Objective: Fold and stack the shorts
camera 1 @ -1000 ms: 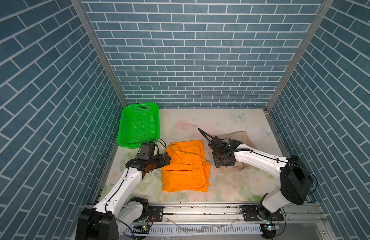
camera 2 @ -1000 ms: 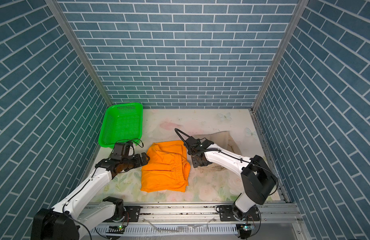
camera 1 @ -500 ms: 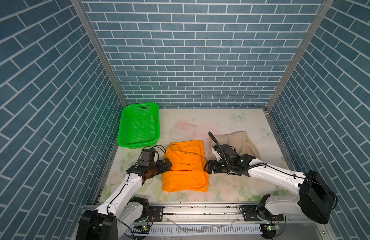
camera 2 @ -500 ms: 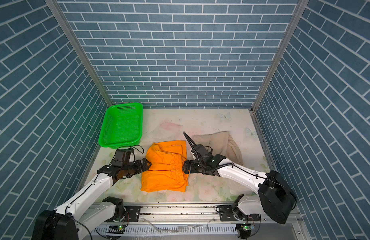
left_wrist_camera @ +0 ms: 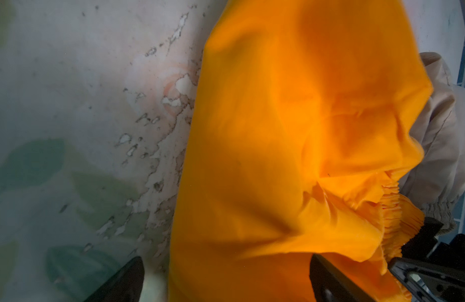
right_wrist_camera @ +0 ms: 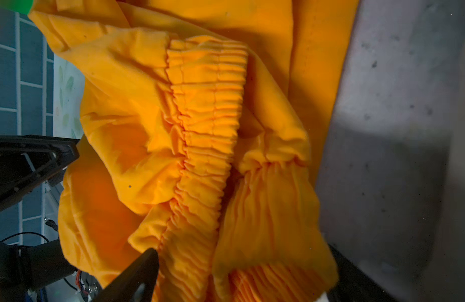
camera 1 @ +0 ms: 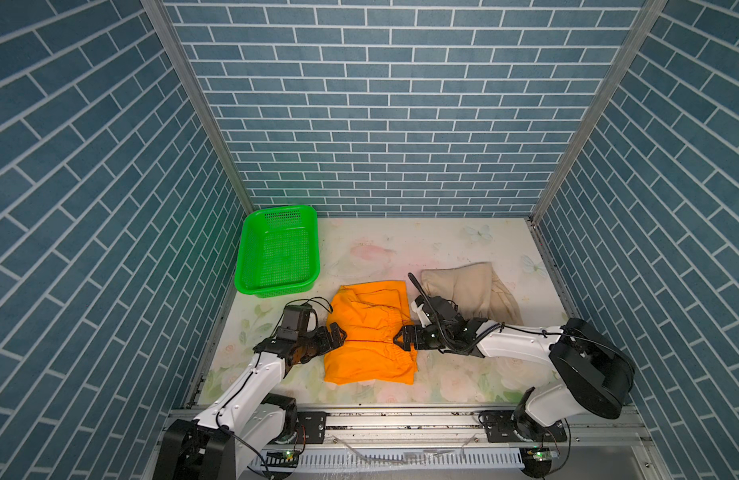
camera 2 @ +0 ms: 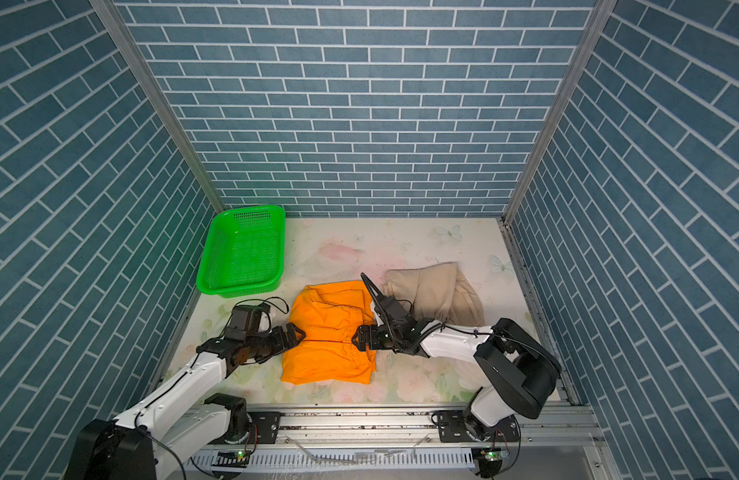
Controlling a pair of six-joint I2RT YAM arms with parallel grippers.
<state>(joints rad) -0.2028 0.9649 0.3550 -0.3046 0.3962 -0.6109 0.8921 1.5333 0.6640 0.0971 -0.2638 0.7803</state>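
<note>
The end of the gathered waistband is already between my right gripper's open fingers, so I need to push farther in toward my left gripper next and close on the waistband.
The orange shorts lie folded near the table's front middle, with the gathered waistband along the right side. The beige shorts lie crumpled behind them to the right, also in the left wrist view. My left gripper is open, low at the orange pair's left edge, with orange cloth between its fingers. At the right edge my right gripper is open, and the waistband end lies between its fingers.
A green perforated basket stands at the back left, against the left wall. Blue brick walls close in three sides. A metal rail runs along the front edge, carrying both arm bases.
My right gripper has left the beige shorts, swung forward to the orange pair's right edge and opened wider. My left gripper edged slightly nearer the orange pair's left edge and stayed open.
</note>
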